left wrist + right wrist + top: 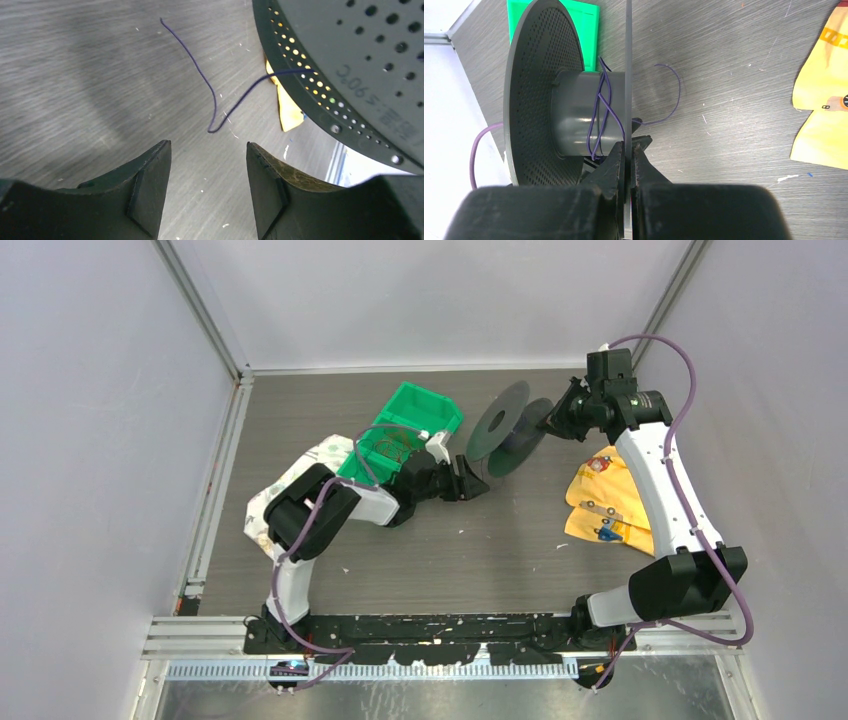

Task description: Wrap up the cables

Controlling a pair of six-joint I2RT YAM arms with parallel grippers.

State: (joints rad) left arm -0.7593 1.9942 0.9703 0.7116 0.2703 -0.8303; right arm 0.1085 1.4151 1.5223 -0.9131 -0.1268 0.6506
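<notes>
I should move my left gripper outward and toward the spool. The bend of the purple cable is just beyond its open fingers and should come between them.
A black two-flanged spool is held tilted in the air above the table's middle. My right gripper is shut on the rim of its near flange, one finger on each side. A thin dark purple cable loops a few times round the grey hub. Its loose end curls out over the table. In the left wrist view that loose end lies in a bend just ahead of my left gripper, which is open, empty and low over the table beside the spool. My left gripper also shows in the top view.
A green bin with thin brownish wires in it stands left of the spool, behind my left arm. A yellow bag lies right of the spool under my right arm. A white patterned bag lies under my left arm.
</notes>
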